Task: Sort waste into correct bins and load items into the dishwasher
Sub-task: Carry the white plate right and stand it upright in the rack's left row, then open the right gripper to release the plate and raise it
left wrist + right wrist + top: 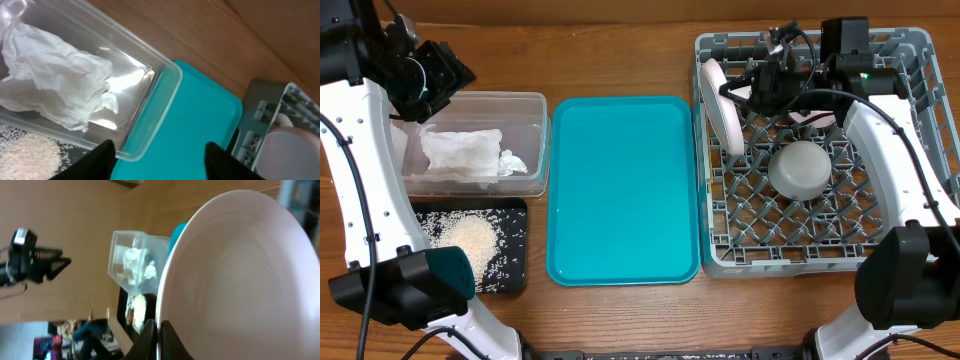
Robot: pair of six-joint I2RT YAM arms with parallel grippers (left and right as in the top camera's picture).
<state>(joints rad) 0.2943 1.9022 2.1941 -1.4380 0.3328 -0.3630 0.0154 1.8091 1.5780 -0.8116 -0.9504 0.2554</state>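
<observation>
I should next lower the plate (721,106), already on edge along the rack's side, into the side row below by the teal tray with my right gripper and release it.
The round pinkish-white plate (721,106) stands on edge at the left side of the grey dish rack (920,150). My right gripper (758,88) is shut on its rim; in the right wrist view the fingers (159,332) pinch the edge of the plate (235,275). A pale grey-blue bowl (800,168) lies upside down in the rack. The crumpled white napkin (465,153) lies in the clear tub (535,105), and rice (475,240) lies in the black tray (515,280). My left gripper (445,70) is open and empty above the tub's far left corner.
The teal tray (623,188) lies between the tub and the rack, with nothing on it. A pink shape (812,119) shows in the rack under my right arm. The napkin (55,75) and tub fill only the left part of the left wrist view.
</observation>
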